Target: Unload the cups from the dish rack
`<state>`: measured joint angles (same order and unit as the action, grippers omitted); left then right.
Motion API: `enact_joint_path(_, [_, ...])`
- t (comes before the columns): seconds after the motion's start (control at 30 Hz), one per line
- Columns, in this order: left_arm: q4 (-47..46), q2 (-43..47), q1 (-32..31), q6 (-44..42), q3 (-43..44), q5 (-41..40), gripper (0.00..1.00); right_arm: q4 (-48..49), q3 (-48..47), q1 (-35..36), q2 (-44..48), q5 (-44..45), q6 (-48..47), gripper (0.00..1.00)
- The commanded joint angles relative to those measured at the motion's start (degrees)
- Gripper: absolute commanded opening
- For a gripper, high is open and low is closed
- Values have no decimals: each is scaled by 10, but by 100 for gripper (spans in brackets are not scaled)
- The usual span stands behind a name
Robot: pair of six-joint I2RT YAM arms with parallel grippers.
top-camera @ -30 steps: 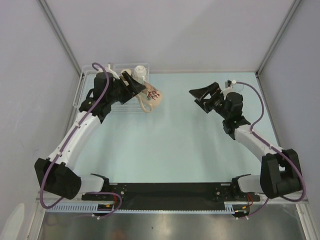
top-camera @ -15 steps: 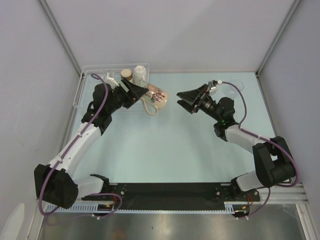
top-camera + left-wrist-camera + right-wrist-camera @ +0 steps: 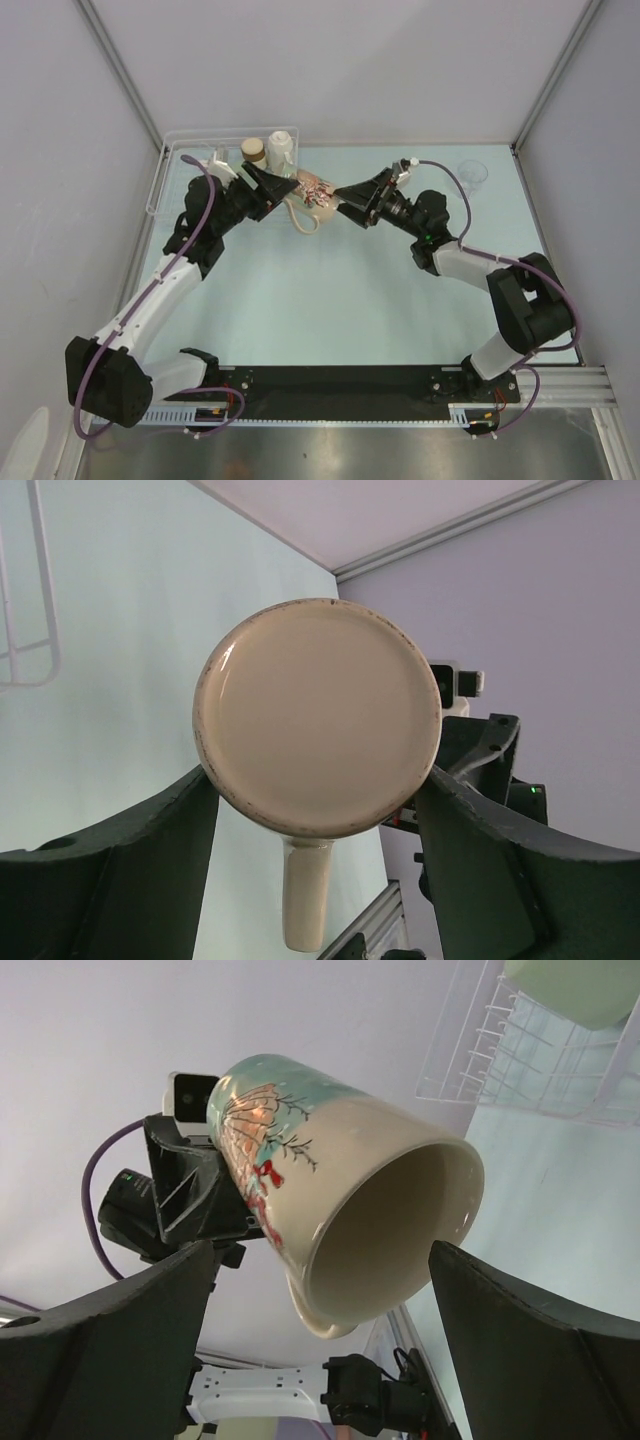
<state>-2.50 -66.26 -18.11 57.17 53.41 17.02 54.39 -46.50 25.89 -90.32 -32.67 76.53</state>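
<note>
The beige cup's opening faces my right gripper. I will next raise my right gripper and move it to the left in the top view, with its fingers on both sides of the beige cup's upper rim (image 3: pixel 335 190) (image 3: pixel 314 1248).
My left gripper (image 3: pixel 288 186) is shut on a beige cup (image 3: pixel 314 190) with a red-and-teal tree pattern and holds it in the air, right of the dish rack (image 3: pixel 163 172). In the left wrist view the cup's round base (image 3: pixel 318 716) sits between my fingers, handle (image 3: pixel 305 900) hanging down. My right gripper (image 3: pixel 351 204) is open, its jaws spread wide at the cup's open mouth (image 3: pixel 390 1225). A brown cup (image 3: pixel 254 150) and a white cup (image 3: pixel 281 147) stand in the rack. A pale green cup (image 3: pixel 578 986) shows in the rack (image 3: pixel 520 1070). A clear glass (image 3: pixel 472 172) stands on the table at the far right.
The table has a pale blue top (image 3: pixel 340 290). Grey walls close the back and both sides. A black rail (image 3: pixel 330 382) with both arm bases runs along the near edge. The rack's white wire (image 3: pixel 30 630) shows at the left of the left wrist view.
My left arm carried the beige cup rightward away from the rack. My right arm swung left across the table, and its open jaws now meet the cup's mouth.
</note>
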Motion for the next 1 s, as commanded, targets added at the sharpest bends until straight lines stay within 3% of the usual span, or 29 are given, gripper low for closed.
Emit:
enact_joint_path(0.0, [-106,45,-8,30,10,20,0,45,-43,17,-26,-8,6,94])
enact_joint_path(0.27, [-102,55,-16,32,-1,21,0,76,-101,34,-76,-11,20,84])
enact_joint_path(0.57, [-101,54,-23,31,-3,21,0,109,-130,51,-113,-13,45,58])
enact_joint_path(0.77, [-101,52,-27,31,-7,21,1,134,-142,57,-129,-21,64,31])
enact_joint_path(0.83, [-102,50,-29,34,-8,22,0,140,-147,58,-135,-24,74,3])
enact_joint_path(0.97, [-102,48,-29,37,-12,26,0,150,-145,60,-138,-28,85,0])
